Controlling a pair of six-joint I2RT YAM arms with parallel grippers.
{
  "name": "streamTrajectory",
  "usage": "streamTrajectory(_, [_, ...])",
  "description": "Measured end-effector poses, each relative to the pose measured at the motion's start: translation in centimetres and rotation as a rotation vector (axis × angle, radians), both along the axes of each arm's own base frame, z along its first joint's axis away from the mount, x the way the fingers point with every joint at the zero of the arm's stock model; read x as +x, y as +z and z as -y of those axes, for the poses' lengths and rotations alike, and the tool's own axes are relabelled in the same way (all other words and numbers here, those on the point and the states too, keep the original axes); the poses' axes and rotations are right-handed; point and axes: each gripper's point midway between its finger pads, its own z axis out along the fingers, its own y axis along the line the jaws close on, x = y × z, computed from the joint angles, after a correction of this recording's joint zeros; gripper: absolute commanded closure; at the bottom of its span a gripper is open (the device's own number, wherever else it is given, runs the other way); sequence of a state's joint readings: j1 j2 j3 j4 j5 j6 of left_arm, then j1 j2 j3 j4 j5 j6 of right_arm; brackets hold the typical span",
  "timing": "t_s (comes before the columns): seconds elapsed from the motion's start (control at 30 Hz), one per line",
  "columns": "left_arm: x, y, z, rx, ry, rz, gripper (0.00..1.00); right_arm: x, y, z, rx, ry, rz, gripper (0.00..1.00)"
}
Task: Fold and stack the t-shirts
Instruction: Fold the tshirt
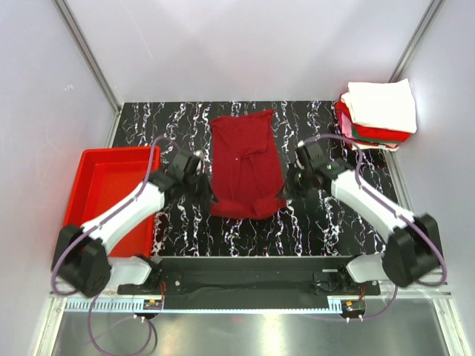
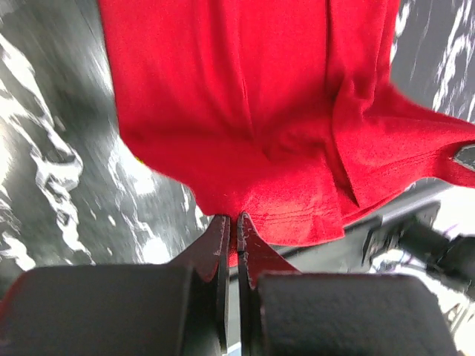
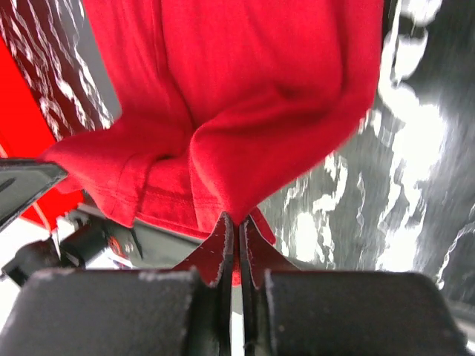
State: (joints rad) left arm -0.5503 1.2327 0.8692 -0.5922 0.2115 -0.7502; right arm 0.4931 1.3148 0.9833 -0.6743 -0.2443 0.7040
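Observation:
My left gripper will carry the shirt's near corner outward first, to release it on the shirt's middle, as both grippers hold the near end's corners.
A dark maroon-red t-shirt lies lengthwise in the middle of the black marbled table, its near end bunched. My left gripper is shut on the shirt's near left corner; the left wrist view shows cloth pinched between the closed fingers. On the other side my right gripper is shut on the near right corner, with cloth caught at its fingertips. A stack of folded t-shirts, white on top with red and green beneath, sits at the far right corner.
A rigid red plastic tray stands at the table's left edge, beside the left arm. Grey walls enclose the table at the back and sides. The arms' base rail runs along the near edge.

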Motion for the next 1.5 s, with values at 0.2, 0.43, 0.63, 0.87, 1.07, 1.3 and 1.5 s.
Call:
streamTrajectory(0.2, [7.1, 1.3, -0.2, 0.025, 0.004, 0.019, 0.99, 7.9, 0.0, 0.9, -0.036, -0.026, 0.024, 1.0])
streamTrajectory(0.43, [13.7, -0.3, -0.3, 0.03, -0.022, -0.026, 0.99, 14.6, -1.7, 1.7, -0.061, -0.016, 0.015, 1.0])
streamTrajectory(0.63, [17.5, -2.3, -0.9, 0.046, -0.013, -0.068, 0.96, 17.9, -3.5, 0.8, -0.056, 0.019, -0.009, 1.0])
streamTrajectory(0.87, [20.2, -5.2, -1.6, 0.071, -0.006, -0.135, 0.67, 20.9, -6.8, 1.1, -0.055, 0.011, -0.078, 0.47])
streamTrajectory(1.07, [21.5, -6.6, -3.2, 0.085, 0.013, -0.176, 0.32, 21.8, -8.3, 2.9, -0.083, 0.006, -0.112, 0.36])
streamTrajectory(1.3, [19.5, -1.3, -5.5, 0.121, 0.047, -0.061, 0.28, 17.8, -5.5, 5.2, -0.116, -0.028, -0.08, 0.33])
streamTrajectory(1.5, [16.2, 2.2, -5.5, 0.102, 0.046, 0.062, 0.3, 16.5, -2.1, 4.2, -0.067, -0.013, 0.013, 0.34])
